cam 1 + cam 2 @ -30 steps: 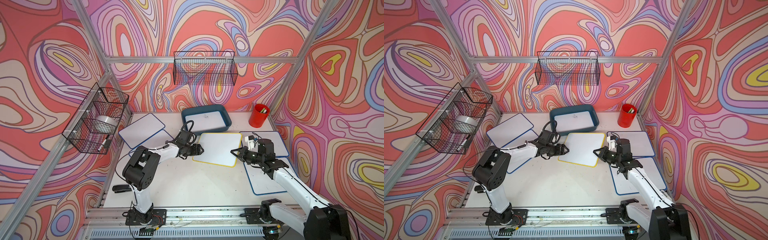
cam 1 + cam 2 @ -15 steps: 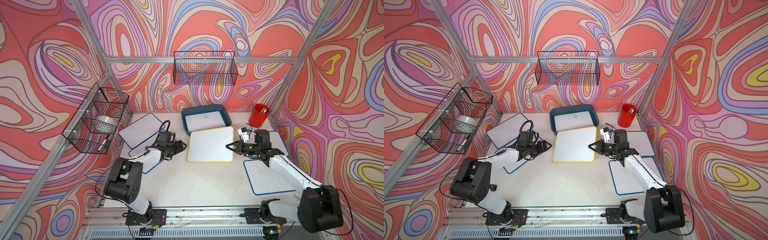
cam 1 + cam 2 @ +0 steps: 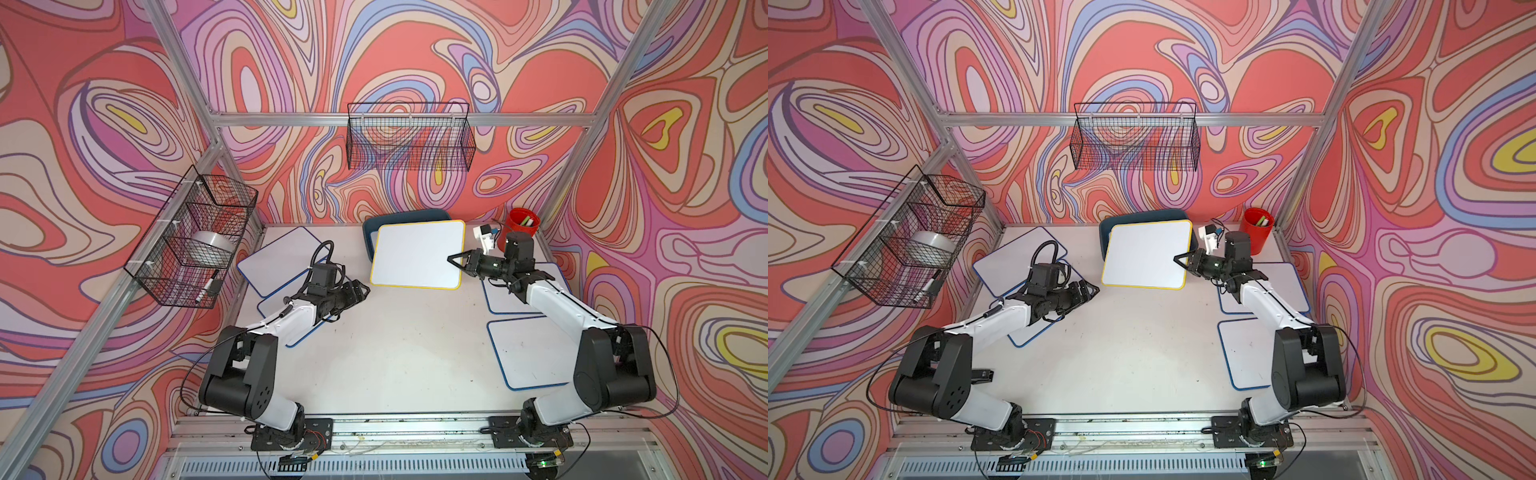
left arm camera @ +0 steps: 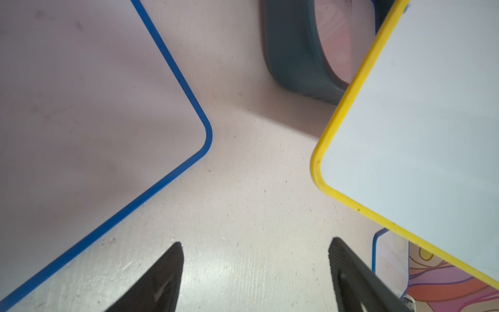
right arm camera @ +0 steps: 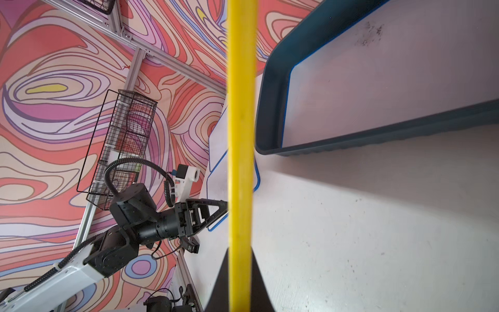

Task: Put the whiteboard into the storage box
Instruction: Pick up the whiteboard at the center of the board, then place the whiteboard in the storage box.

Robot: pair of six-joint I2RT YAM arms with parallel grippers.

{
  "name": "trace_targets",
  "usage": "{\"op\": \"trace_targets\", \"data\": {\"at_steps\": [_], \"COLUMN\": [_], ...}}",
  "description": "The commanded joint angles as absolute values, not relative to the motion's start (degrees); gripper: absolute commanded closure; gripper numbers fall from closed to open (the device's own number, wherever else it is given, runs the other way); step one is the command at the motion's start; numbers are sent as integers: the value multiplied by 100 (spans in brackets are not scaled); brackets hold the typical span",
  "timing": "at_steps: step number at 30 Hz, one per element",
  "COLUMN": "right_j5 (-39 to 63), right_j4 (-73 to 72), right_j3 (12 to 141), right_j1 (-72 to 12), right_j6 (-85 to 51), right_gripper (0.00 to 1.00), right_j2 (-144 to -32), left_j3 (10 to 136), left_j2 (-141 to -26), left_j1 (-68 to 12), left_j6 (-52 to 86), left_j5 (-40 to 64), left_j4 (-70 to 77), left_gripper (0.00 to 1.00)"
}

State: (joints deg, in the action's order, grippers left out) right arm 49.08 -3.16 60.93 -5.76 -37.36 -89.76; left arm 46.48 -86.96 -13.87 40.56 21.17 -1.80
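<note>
The near part of the whiteboard (image 3: 417, 253) still sticks out over bare table, so my right gripper next needs to carry it outward, lower it into the storage box and release its edge.
My right gripper (image 3: 456, 264) is shut on the right edge of a yellow-framed whiteboard (image 3: 417, 253) and holds it clear of the table. In both top views the board's far part covers the front of the storage box (image 3: 409, 216), a dark teal tub at the back centre. In the right wrist view the yellow edge (image 5: 240, 108) runs between my right gripper's (image 5: 240, 252) fingers, beside the storage box (image 5: 272, 81), which holds a blue-framed board (image 5: 378, 81). My left gripper (image 3: 365, 289) stands open and empty left of the whiteboard (image 4: 418, 121), low over bare table.
Blue-framed boards lie at the left (image 3: 278, 259) and right (image 3: 528, 357). A red cup (image 3: 521, 228) stands at the back right. Wire baskets hang on the back wall (image 3: 409, 137) and left wall (image 3: 195, 237).
My right gripper has lifted the yellow-framed whiteboard and carried it back over the box's front. My left gripper has left the board's left edge and drawn away to the left.
</note>
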Motion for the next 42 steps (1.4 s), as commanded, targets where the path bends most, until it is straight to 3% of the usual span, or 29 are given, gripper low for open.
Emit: {"op": "trace_targets", "data": {"at_steps": [1, 17, 23, 30, 34, 42], "right_j5": [5146, 5570, 5685, 5585, 5141, 3973], "right_j4": [-1243, -1129, 135, 348, 829, 2174], "right_j3": [6587, 8636, 9524, 9928, 10203, 11031], "right_j1": [-480, -231, -220, -221, -220, -66], "right_j6": [-3908, -3677, -2977, -3167, -2978, -2661], "right_gripper": [99, 98, 95, 79, 67, 53], "right_j2": [-9296, -11630, -12257, -12754, -12815, -13081], "left_j3": [4560, 4413, 4455, 4529, 4459, 4420], "left_j2": [-8491, -8189, -8198, -8278, -8218, -8250], "left_j1": [-1371, -1371, -1371, -1371, -1380, -1380], "left_j6": [4091, 3985, 3904, 3973, 4034, 4080], "left_j5": [2123, 1946, 1971, 2071, 2043, 2073], "left_j4": [-369, -695, -836, -829, -760, -710], "left_gripper": [20, 20, 20, 20, 20, 20]}}
